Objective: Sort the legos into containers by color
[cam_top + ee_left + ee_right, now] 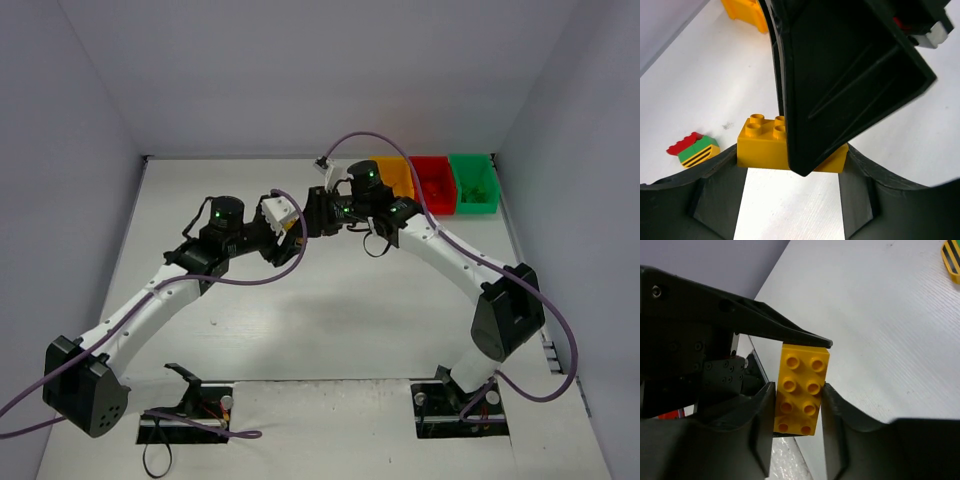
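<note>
My right gripper needs to carry the brick over the matching yellow-orange bin (398, 178) and let go, because the bin is outward of my right gripper, to its right in the top view.
A yellow two-by-four lego brick (760, 142) is held above the table between both grippers, where they meet mid-table. My left gripper (792, 157) clamps it end to end. My right gripper (799, 402) clamps its long sides (800, 385). In the top view the left gripper (294, 237) and right gripper (332, 216) touch, and the brick is hidden between them. A small stack of red, green and yellow-striped legos (692, 150) lies on the table to the left. The yellow-orange bin (393, 177), red bin (433, 183) and green bin (473, 182) stand side by side at the far right.
White enclosure walls close in the table at the back and both sides. Purple cables (350, 140) loop from both arms over the middle. The yellow-orange bin's corner (745, 12) shows beyond the left gripper. A yellow striped piece (951, 260) lies at the right wrist view's top right edge.
</note>
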Motion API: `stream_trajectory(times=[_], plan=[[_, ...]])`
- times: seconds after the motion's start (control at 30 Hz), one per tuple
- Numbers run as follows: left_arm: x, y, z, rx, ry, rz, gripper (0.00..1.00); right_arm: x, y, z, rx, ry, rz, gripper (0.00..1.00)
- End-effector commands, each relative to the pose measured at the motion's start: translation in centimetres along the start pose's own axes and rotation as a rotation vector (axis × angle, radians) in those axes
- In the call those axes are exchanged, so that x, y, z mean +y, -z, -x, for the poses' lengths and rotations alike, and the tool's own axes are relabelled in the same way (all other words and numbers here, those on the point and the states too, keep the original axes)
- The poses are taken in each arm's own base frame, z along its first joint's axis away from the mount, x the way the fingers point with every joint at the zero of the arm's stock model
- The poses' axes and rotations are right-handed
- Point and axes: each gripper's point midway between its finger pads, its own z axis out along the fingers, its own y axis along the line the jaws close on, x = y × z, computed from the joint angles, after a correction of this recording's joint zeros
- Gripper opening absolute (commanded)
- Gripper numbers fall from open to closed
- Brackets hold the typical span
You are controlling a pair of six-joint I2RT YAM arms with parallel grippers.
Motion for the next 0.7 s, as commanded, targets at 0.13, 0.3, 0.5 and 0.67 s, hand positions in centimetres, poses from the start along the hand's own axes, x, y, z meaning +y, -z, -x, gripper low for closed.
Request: stream_trajectory(times=[0.13, 0.3, 0.5, 0.67], plan=[[1.4, -0.1, 3.6, -0.092, -0.056, 0.052, 0.3, 0.0, 0.1, 1.7, -0.062, 0.069, -0.006, 0.0], [2.3, 0.4, 1.8, -0.045, 0.036, 0.139, 0.73, -5.3, 1.7, 4.0, -0.128, 0.06, -0.167, 0.0], [3.0, 2.3, -1.5, 0.029, 0.153, 0.269, 0.76, -15.1, 7.1, 10.3, -0.301, 0.105, -0.55, 0.0], [2.6, 3.8, -3.5, 0.07, 0.27, 0.326, 0.76, -23.8, 11.1, 13.3, -0.345, 0.124, -0.889, 0.0]])
